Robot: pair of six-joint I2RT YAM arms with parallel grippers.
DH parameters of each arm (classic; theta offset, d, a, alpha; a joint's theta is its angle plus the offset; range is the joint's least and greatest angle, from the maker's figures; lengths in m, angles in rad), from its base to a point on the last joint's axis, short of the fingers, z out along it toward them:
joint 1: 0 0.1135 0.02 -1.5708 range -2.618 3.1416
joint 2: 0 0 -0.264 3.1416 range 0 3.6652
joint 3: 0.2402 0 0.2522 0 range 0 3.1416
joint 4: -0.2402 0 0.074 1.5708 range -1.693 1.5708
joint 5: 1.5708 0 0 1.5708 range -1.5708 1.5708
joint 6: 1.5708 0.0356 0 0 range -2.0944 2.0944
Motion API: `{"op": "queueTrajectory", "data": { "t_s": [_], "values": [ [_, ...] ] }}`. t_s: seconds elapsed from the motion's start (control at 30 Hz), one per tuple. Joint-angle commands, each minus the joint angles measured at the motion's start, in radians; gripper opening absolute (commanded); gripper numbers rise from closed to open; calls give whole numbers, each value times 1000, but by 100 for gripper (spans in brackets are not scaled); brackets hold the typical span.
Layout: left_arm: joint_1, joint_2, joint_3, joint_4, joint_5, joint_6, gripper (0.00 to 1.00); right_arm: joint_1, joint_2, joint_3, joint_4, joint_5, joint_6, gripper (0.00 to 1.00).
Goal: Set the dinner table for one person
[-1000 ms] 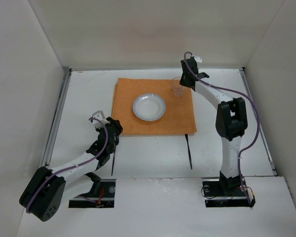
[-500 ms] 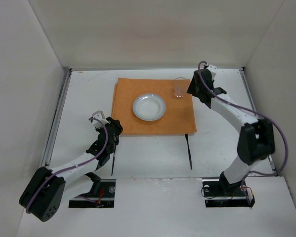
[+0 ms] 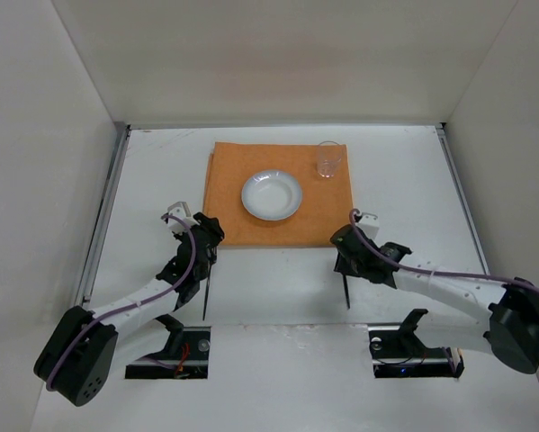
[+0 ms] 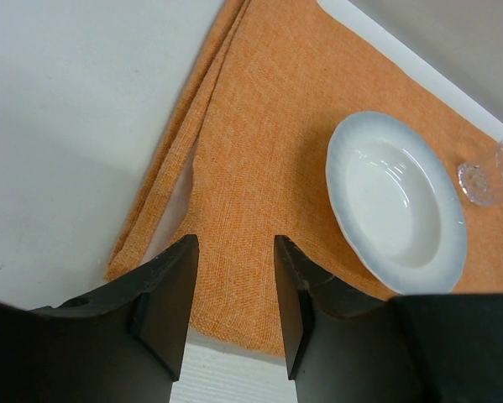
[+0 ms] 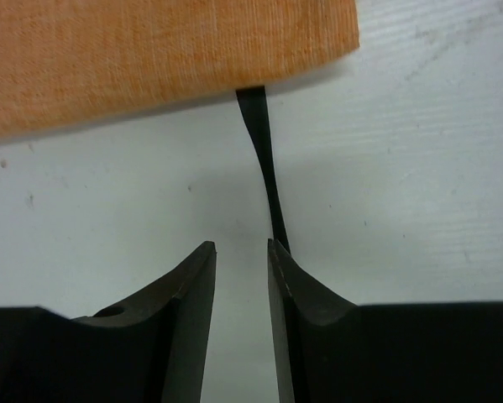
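Note:
The black utensil's thin handle (image 3: 345, 283) lies bare on the tabletop, clear of the mat (image 3: 323, 211), so my right gripper should move down and back onto it next.
The white dinner table (image 3: 161, 171) carries an orange mat (image 3: 323, 211) with a white plate (image 3: 271, 194) in its middle and a clear glass (image 3: 327, 159) at its far right corner. A black utensil (image 3: 345, 283) lies just below the mat's near right corner, another black utensil (image 3: 206, 297) below the near left corner. My right gripper (image 3: 341, 247) hovers low over the right utensil (image 5: 264, 159), jaws slightly apart and empty (image 5: 241, 248). My left gripper (image 3: 213, 229) is open and empty (image 4: 234, 252) over the mat's near left corner (image 4: 268, 126).
Thin metal rails (image 3: 103, 216) run along the table's left and right edges, with white walls around. The plate (image 4: 398, 201) and glass (image 4: 495, 172) show to the right in the left wrist view. The arm bases sit at the near edge.
My right arm has left the glass on the mat's far right corner and swung down to the near edge, over the right black utensil. The left arm has not moved.

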Motion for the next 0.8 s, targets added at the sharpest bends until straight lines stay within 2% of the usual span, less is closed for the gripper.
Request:
{"op": "queueTrajectory", "data": {
  "t_s": [0.0,0.27,0.47,0.6,0.77],
  "values": [
    [-1,-27,7,29,0,-4,39,28,-15,10,-121,45,127,39],
    [-4,-32,7,29,0,0,39,30,89,15,-130,32,132,40],
    [-7,-20,9,29,0,-4,39,47,157,44,-118,-5,127,36],
    [-2,-26,7,29,0,-5,39,46,181,53,-113,-47,118,29],
    [5,-37,3,29,0,-5,39,79,218,56,-115,-78,132,15]
  ]
}}
